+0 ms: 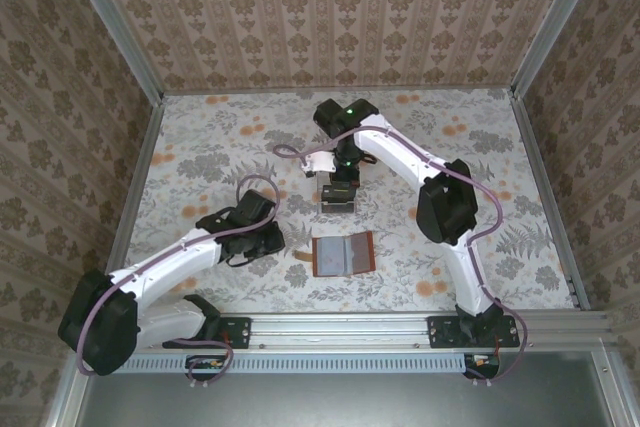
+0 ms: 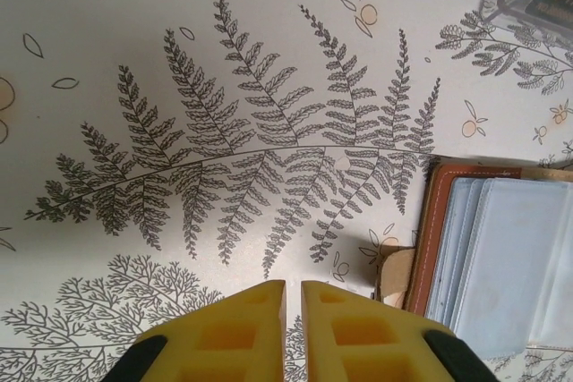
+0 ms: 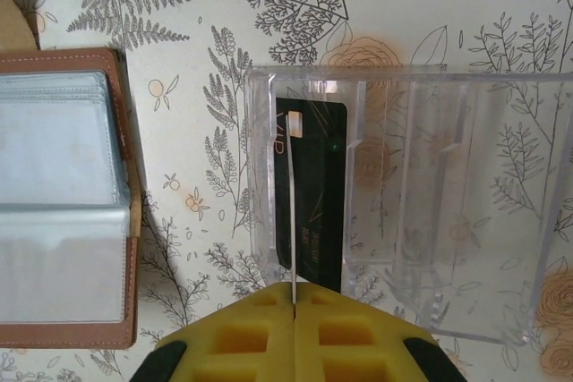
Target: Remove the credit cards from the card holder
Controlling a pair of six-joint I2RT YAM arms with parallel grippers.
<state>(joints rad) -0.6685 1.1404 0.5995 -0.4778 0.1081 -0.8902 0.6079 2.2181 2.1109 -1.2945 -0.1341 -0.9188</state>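
Note:
The held dark card should next go down with my right gripper to the box's near section below it and be released there. Another dark card is already inside.
The card holder lies open and flat on the table in front of the arms, with a brown rim and grey-blue sleeves. My right gripper is shut on a thin dark credit card, seen edge-on. The card reaches over the left part of a clear plastic box. A dark credit card lies inside that box. My left gripper hovers over the cloth just left of the holder's rim. Its yellow fingers are almost together with nothing between them.
The clear box sits just behind the holder, under my right gripper. My left gripper is low at the holder's left side, by its small tan tab. Papered walls close in the floral table on three sides.

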